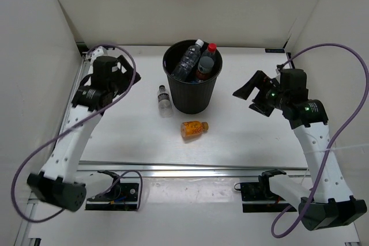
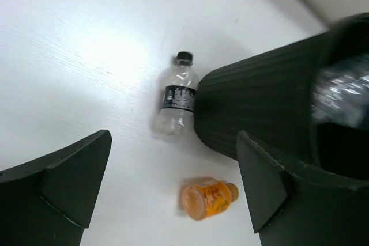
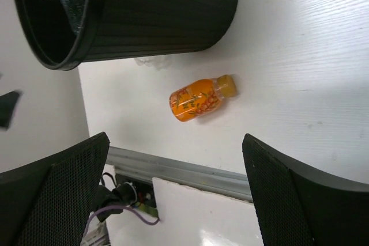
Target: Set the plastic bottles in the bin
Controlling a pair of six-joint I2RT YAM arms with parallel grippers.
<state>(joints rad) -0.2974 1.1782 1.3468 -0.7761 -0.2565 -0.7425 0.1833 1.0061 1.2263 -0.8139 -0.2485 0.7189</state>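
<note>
My left gripper is going down and to the right in the top view next, to the black-capped bottle, and will close on its clear shoulder [image 1: 163, 93] [image 2: 181, 75]. The bottle is still outside the bin.
The black bin [image 1: 192, 97] stands at the table's back middle. A clear white-capped bottle [image 1: 187, 61] and a red-capped bottle [image 1: 206, 64] stick out of it; a blue-labelled bottle cannot be made out. A small clear black-capped bottle [image 1: 164, 97] lies against the bin's left side. The stubby orange bottle [image 1: 194, 129] lies in front of the bin. My left gripper [image 1: 130, 72] is open and empty, up left of the bin. My right gripper [image 1: 249, 97] is open and empty, right of the bin. The left wrist view shows the gripper [image 2: 174, 142], black-capped bottle [image 2: 176, 99], orange bottle [image 2: 207, 198] and bin [image 2: 259, 102].
White walls close in the table at the back and both sides. An aluminium rail [image 1: 190, 171] runs along the front edge, with purple cables looping beside each arm. The right wrist view shows the gripper [image 3: 176, 139], orange bottle [image 3: 196, 99], bin [image 3: 161, 10] and rail [image 3: 173, 168].
</note>
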